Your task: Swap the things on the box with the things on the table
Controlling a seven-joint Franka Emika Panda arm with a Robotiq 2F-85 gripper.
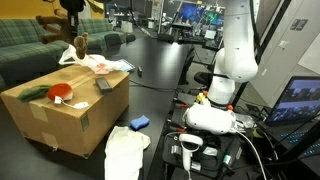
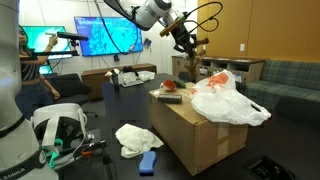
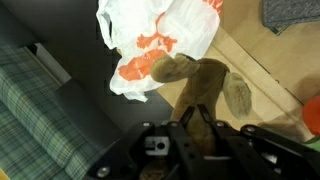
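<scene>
Next, my gripper lowers first, then releases the toy on bare cardboard beside the white bag.
My gripper (image 3: 193, 108) is shut on a brown plush toy (image 3: 200, 82), which hangs from it above the large cardboard box (image 1: 60, 120). In both exterior views the gripper (image 2: 188, 40) holds the toy (image 2: 193, 66) over the box's far end, clear of its top. A white plastic bag with orange print (image 3: 160, 30) lies on the box just beneath the toy. Also on the box top are a red item (image 1: 62, 90), a green item (image 1: 35, 92) and a dark flat item (image 1: 103, 84). On the black table (image 1: 155, 95) beside the box lie a white cloth (image 1: 125, 150) and a blue item (image 1: 140, 122).
A green plaid couch (image 3: 40, 100) stands just behind the box. The robot's white base (image 1: 235, 60) and a headset on a stand (image 1: 210, 118) are near the box. Monitors (image 2: 110, 35) and desks fill the background.
</scene>
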